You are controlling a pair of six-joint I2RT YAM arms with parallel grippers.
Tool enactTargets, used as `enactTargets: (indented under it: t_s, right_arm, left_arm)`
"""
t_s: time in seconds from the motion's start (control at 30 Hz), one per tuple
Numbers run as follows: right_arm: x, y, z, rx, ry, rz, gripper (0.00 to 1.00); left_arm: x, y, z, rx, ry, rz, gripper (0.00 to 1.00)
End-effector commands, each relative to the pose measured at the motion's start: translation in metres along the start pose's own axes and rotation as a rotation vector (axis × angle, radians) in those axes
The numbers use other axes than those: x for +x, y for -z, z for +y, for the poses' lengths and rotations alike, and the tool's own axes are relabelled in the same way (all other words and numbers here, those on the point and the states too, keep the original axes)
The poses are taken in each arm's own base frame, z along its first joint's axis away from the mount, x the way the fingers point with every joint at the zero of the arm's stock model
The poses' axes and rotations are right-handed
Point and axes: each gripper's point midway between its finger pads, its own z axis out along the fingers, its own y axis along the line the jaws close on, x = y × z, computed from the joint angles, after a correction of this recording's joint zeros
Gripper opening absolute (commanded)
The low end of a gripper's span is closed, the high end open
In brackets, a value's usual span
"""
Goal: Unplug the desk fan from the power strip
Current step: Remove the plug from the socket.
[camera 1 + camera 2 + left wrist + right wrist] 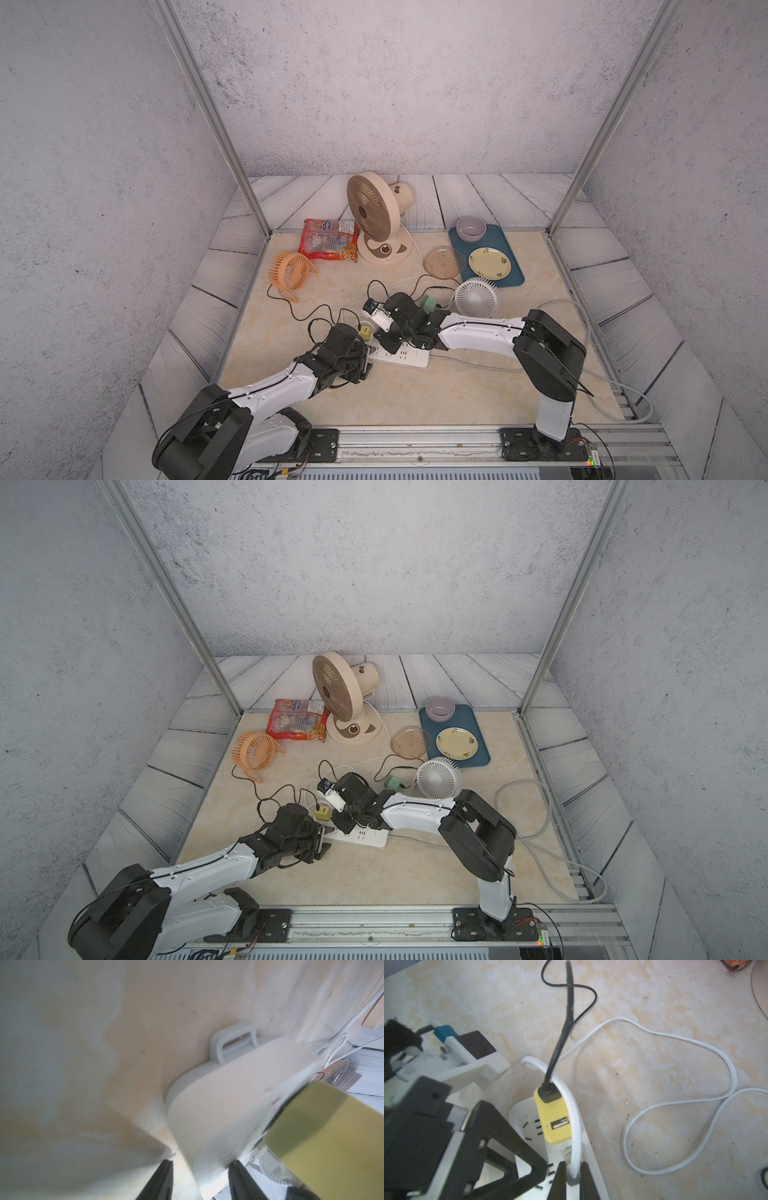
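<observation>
My right gripper should pull up next, carry the plug outward and lower to release it on the tabletop before the fan's base (399,276), since that spot is clear of sockets.
The beige desk fan (374,216) (336,688) stands at the back. Its flat white cord (695,1043) loops over the table to the white power strip (409,356) (365,837) (525,1118). My right gripper (387,344) (573,1176) points down onto the strip and is shut on the white plug at the cord's end, which sits in a socket. A yellow USB adapter (364,332) (556,1124) with a black cable is plugged in beside it. My left gripper (368,361) (202,1178) is shut on the strip's end (218,1105).
An orange mini fan (291,272), a red snack packet (328,241), a white mini fan (476,297) and a green adapter (428,302) lie around. A blue tray (498,239) with a bowl and plate sits back right, by an amber dish (442,259). Black cables cross the middle.
</observation>
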Motion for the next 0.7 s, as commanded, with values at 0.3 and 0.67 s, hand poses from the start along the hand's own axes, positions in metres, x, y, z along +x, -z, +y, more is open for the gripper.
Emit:
enactTargets:
  t_s: [0.3, 0.67]
  right_arm:
    - [-0.101, 0.065, 0.003, 0.037, 0.049, -0.356, 0.00]
    - [-0.117, 0.091, -0.006, 0.108, 0.061, -0.413, 0.00]
  left_arm:
    - [-0.035, 0.021, 0.157, -0.592, 0.123, -0.144, 0.49]
    - [-0.035, 0.027, 0.160, -0.594, 0.185, -0.165, 0.49]
